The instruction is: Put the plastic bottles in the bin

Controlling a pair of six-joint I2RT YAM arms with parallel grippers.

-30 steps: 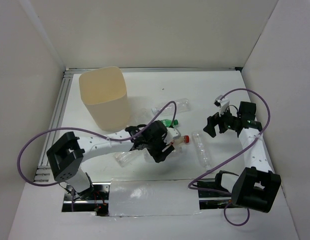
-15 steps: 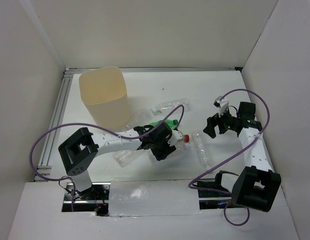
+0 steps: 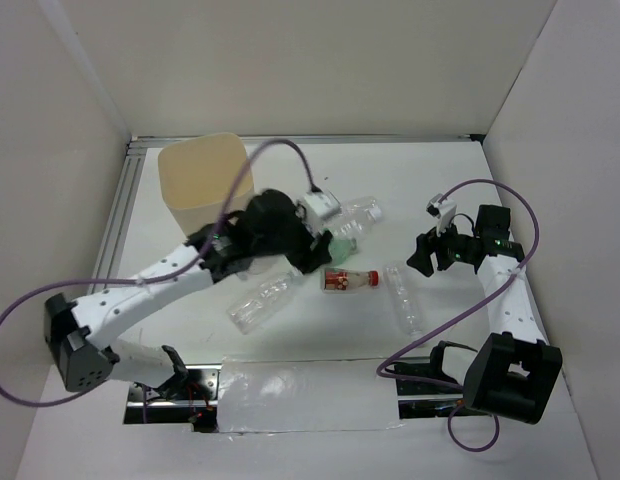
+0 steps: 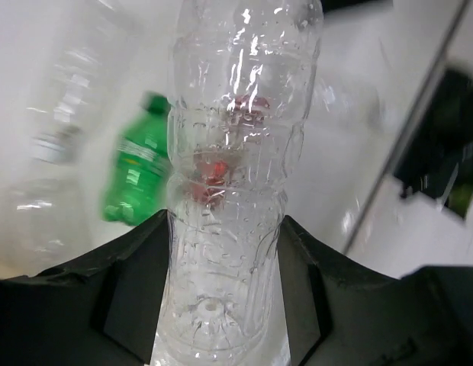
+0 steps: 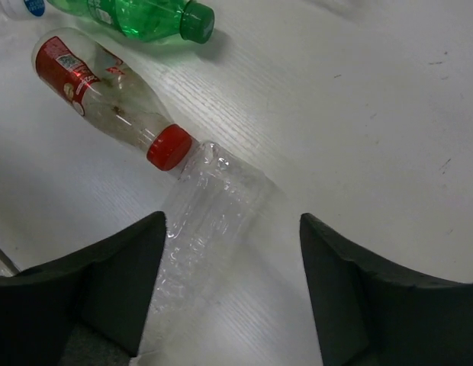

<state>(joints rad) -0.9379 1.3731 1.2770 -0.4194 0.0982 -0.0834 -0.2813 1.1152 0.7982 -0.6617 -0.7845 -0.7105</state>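
Observation:
My left gripper swings left in the top view and outward over the beige bin's opening (image 3: 202, 168) next, which lies that way, and releases the clear bottle.
My left gripper (image 3: 293, 243) (image 4: 225, 293) is shut on a clear plastic bottle (image 4: 236, 175) and holds it off the table, just right of the tall beige bin (image 3: 204, 190). On the table lie a green bottle (image 3: 343, 241) (image 4: 137, 171) (image 5: 145, 17), a red-label bottle with a red cap (image 3: 348, 280) (image 5: 91, 84), and clear bottles at the front left (image 3: 260, 303), the back (image 3: 361, 211) and the right (image 3: 403, 297) (image 5: 206, 221). My right gripper (image 3: 424, 253) (image 5: 230, 229) is open and empty above the right clear bottle.
White walls enclose the table on three sides. A metal rail (image 3: 115, 235) runs along the left edge beside the bin. A purple cable (image 3: 275, 150) loops above the left arm. A white taped strip (image 3: 300, 400) covers the near edge.
My left arm has risen from the table with the clear bottle and swung back toward the bin. The red-label bottle now lies uncovered. The right arm has not moved.

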